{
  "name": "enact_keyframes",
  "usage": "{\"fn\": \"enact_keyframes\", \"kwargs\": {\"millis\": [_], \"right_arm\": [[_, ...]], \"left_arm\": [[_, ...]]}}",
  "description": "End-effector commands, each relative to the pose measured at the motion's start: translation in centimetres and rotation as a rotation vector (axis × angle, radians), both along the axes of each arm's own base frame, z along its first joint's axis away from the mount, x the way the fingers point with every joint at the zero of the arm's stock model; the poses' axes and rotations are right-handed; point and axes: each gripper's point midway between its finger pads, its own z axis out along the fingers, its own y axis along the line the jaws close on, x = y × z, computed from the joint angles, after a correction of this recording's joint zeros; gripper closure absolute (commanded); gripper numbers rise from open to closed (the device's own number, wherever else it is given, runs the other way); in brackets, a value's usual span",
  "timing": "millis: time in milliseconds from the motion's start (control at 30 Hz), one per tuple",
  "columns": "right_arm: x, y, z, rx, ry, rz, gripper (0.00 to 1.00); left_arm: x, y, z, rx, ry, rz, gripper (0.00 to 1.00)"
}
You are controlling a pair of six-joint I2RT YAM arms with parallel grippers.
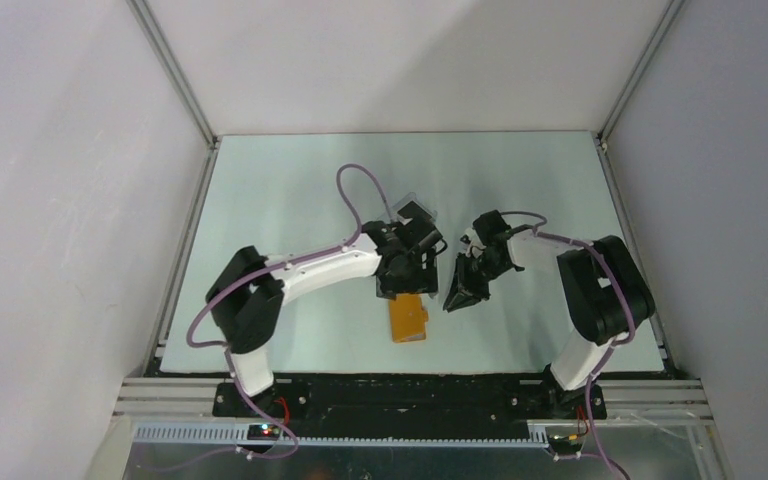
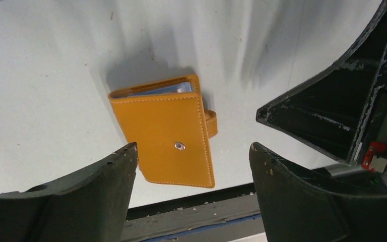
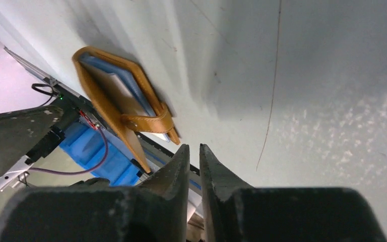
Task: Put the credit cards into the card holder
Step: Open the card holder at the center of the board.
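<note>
My left gripper is above the strap and needs to lower toward it and close on the flap's free edge point(image 1: 425, 321) point(image 2: 205, 141) beside the stud. The upper flap gapes on the strap side.
The orange card holder point(image 1: 408, 318) lies flat on the table near its front edge, snap stud facing up and its strap point(image 2: 211, 122) sticking out at one side. Clear plastic sleeves point(image 2: 167, 89) show in its open edge; the right wrist view shows these sleeves point(image 3: 131, 83) tucked between the leather flaps of the holder point(image 3: 98, 96). My left gripper point(image 2: 192, 148) hovers just above the holder point(image 2: 164, 136) with its jaws wide open and nothing between them. My right gripper point(image 3: 194, 147) hangs beside the holder, its fingers nearly together on nothing.
In the top view the left gripper point(image 1: 400, 280) and right gripper point(image 1: 462, 292) stand close to each other above the table's front middle. The black front rail point(image 1: 410, 385) runs just past the holder. Something pale and translucent point(image 1: 412, 200) shows behind the left wrist.
</note>
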Motion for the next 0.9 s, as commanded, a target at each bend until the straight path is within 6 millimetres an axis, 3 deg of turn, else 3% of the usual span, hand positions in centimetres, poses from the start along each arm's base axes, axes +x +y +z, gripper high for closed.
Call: {"fn": "enact_keyframes", "kwargs": {"millis": [0,267,400,600,867], "right_arm": [[-0.5,1.1,-0.3,0.050,0.035,0.021,0.86],[-0.4,1.4,-0.4,0.054,0.025,0.029,0.88],[-0.4,1.4,-0.3,0.058,0.020,0.032,0.88],[-0.5,1.7,0.1,0.052,-0.007,0.051,0.87],[-1.0,2.6,0.8,0.070,-0.034,0.091,0.82]], "left_arm": [[0.0,1.3,-0.4,0.167,-0.010,-0.049,0.14],[-1.6,2.4,-3.8,0.321,0.078,-0.098,0.14],[-1.7,3.0,-4.1,0.362,0.081,-0.102,0.16],[-1.9,3.7,-3.5,0.361,0.070,-0.089,0.28],[-1.9,4.0,-2.5,0.346,0.044,-0.086,0.88]]}}
